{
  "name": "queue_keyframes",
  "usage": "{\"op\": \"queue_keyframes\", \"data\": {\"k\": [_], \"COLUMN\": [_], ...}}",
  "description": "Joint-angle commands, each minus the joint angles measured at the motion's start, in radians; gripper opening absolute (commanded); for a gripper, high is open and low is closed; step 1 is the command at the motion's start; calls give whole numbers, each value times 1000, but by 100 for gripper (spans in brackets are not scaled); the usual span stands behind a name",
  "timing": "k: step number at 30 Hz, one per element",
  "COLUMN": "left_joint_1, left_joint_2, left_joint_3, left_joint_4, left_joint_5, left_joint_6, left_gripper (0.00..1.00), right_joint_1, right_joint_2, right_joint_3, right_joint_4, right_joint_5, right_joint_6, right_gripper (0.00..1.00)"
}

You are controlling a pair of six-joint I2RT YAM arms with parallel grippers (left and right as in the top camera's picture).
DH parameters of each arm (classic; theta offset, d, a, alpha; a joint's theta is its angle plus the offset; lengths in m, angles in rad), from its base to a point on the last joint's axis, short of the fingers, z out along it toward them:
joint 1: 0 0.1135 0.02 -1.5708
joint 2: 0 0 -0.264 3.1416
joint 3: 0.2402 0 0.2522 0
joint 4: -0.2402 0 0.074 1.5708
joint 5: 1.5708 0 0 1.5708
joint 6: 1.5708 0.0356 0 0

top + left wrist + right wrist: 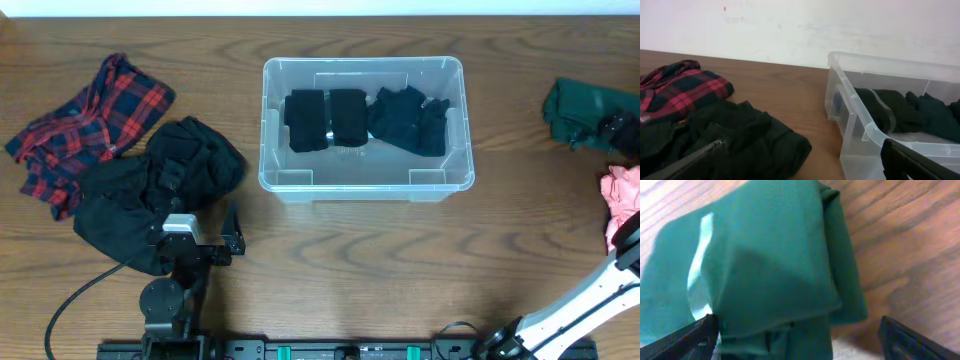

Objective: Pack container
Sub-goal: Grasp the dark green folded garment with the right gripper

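Observation:
My right gripper stays low and brings its spread fingers together onto the green garment's near edge next, because they are already on both sides of it.
The clear plastic container [362,64] stands at the table's middle back, holding several folded black garments [365,118]. It also shows in the left wrist view [900,65] at the right. My left gripper [190,222] is open and empty, raised well above the table by a black garment [150,185], left of the container; its fingers [802,155] are spread wide. My right gripper [620,130] is open at the far right, just above a folded green garment [575,108]. In the right wrist view the fingers [797,330] straddle the green garment [765,255] without closing on it.
A red plaid shirt [85,125] lies at the far left, partly under the black garment, and shows in the left wrist view [682,87]. A pink garment [622,198] lies at the right edge below the green one. A cable [75,295] runs by the left arm's base.

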Motion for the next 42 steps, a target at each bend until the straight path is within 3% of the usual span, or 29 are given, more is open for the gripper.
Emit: {"op": "queue_keyframes", "data": {"k": [1, 5, 9, 12, 14, 15, 16, 24, 42], "left_joint_1": [5, 5, 5, 5, 5, 5, 5, 5, 5], "left_joint_2": [-1, -1, -1, -1, -1, -1, -1, -1, -1], "left_joint_3": [-17, -17, -17, -17, -17, -17, -17, -17, -17], "left_joint_4": [-34, -34, -34, -34, -34, -34, -34, -34, -34], "left_joint_5": [18, 18, 18, 18, 18, 18, 18, 18, 18], "left_joint_6": [-2, -2, -2, -2, -2, -2, -2, -2, -2], "left_gripper": [98, 98, 98, 98, 98, 98, 98, 98, 98], "right_joint_1": [-5, -5, -5, -5, -5, -5, -5, -1, 96], "right_joint_2": [48, 86, 92, 91, 91, 91, 90, 27, -386], "right_joint_3": [-3, -3, -3, -3, -3, -3, -3, -2, -2], "right_joint_4": [14, 27, 35, 39, 34, 32, 29, -6, -125], "right_joint_5": [11, 12, 12, 11, 11, 11, 11, -47, -369], "right_joint_6": [-13, -10, -10, 1, 21, 26, 37, 70, 195], "right_gripper": [99, 95, 78, 50, 17, 6, 3, 1, 1]}}
